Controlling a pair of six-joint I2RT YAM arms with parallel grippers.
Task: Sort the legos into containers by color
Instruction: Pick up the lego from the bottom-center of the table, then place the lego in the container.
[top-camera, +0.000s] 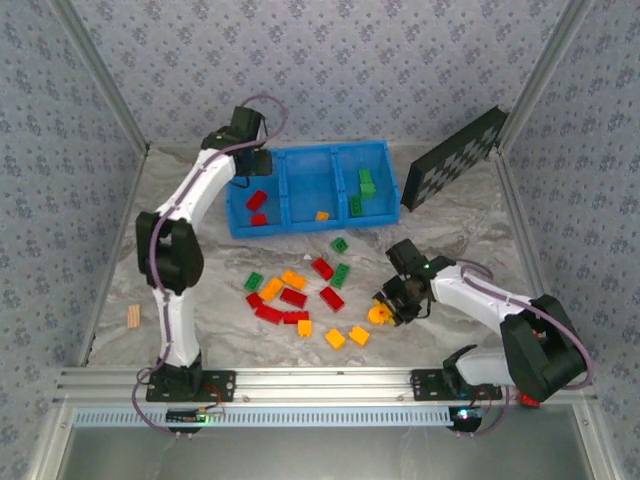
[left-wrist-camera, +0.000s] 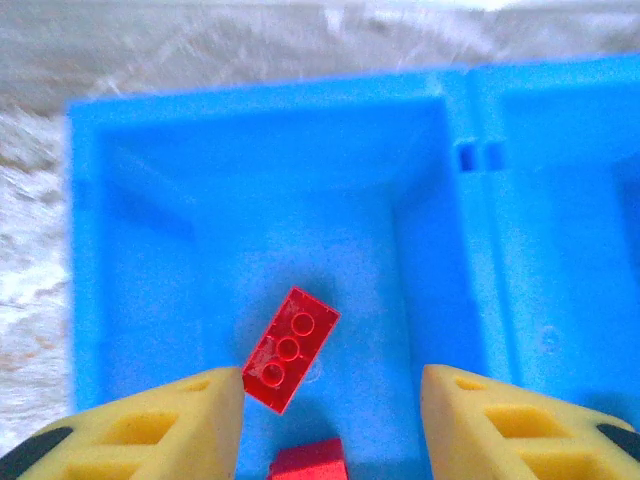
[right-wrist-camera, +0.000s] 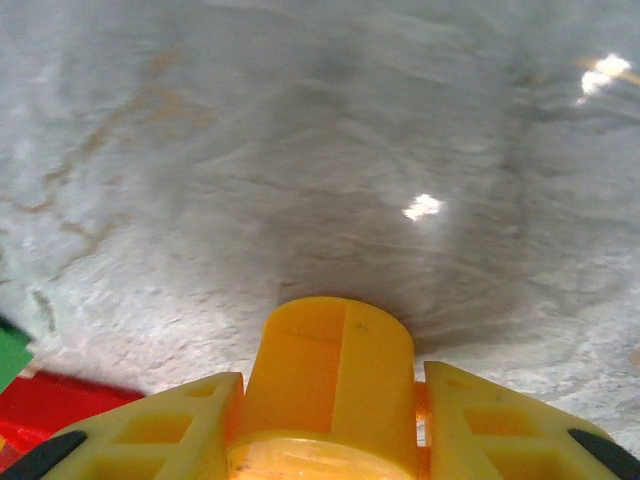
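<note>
My right gripper lifts the rounded orange lego outward over the tray's rim next, then lowers and releases it. The tray's middle section (top-camera: 311, 203) holding a matching orange lego lies outward of it.
The blue containers tray (top-camera: 284, 190) stands at the back. My left gripper (top-camera: 252, 168) hangs open over its left compartment (left-wrist-camera: 250, 130). Between and below the left gripper (left-wrist-camera: 332, 385) fingers a red lego (left-wrist-camera: 290, 348) lies in that compartment, with a second red one (left-wrist-camera: 308, 462) nearer. An orange lego (top-camera: 322, 215) is in the middle compartment and green ones (top-camera: 366, 182) in the right. Low over the table, my right gripper (top-camera: 385, 308) is shut on the orange-yellow ring lego (right-wrist-camera: 335, 380). Loose red (top-camera: 293, 297), green (top-camera: 341, 275) and orange legos (top-camera: 335, 339) lie mid-table.
A black checker panel (top-camera: 458, 155) leans at the back right beside the tray. A small tan wooden piece (top-camera: 133, 317) lies near the left wall. Patterned walls and an aluminium rail (top-camera: 320, 380) bound the marbled table (top-camera: 470, 240).
</note>
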